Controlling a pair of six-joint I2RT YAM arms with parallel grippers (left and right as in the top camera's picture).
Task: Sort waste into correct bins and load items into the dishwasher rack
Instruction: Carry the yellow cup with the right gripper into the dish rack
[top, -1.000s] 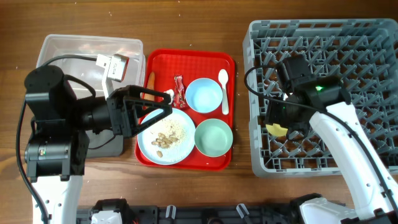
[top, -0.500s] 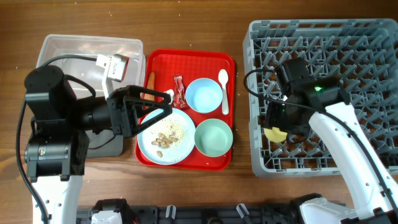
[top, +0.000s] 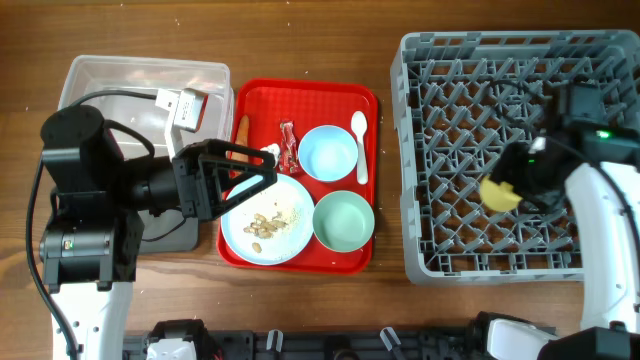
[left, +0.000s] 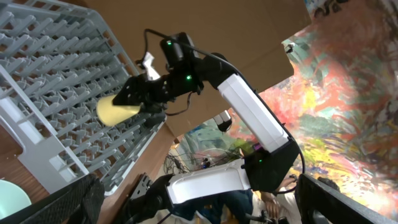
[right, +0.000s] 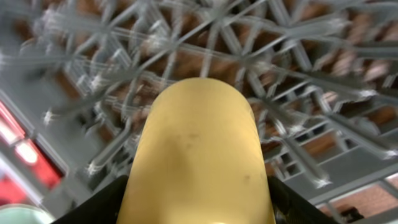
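Observation:
My right gripper will move the small yellow cup over the rack's empty wires (right: 311, 74) on the rack's side away from the tray (top: 300, 92) and then open.
My right gripper (top: 515, 180) is shut on the small yellow cup (top: 498, 193) and holds it above the front middle of the grey dishwasher rack (top: 412, 258). In the right wrist view the cup (right: 199, 149) fills the frame over the rack pegs (right: 311, 74). My left gripper (top: 270, 165) is open and empty above the left part of the red serving tray (top: 300, 92). The tray holds the pale blue bowl (top: 327, 153), pale green bowl (top: 343, 220), white spoon (top: 360, 145), red candy wrapper (top: 288, 143), carrot piece (top: 241, 130) and the pale blue plate (top: 295, 205) with beige scraps (top: 262, 226).
The clear tub (top: 100, 75) stands at the back left. A dark tray (top: 175, 235) lies mostly hidden under my left arm. The left wrist view looks across at the rack (left: 56, 74) and the right arm with the cup (left: 118, 111).
My right gripper has carried the yellow cup from the rack's front left to over its front middle. The left arm has not moved.

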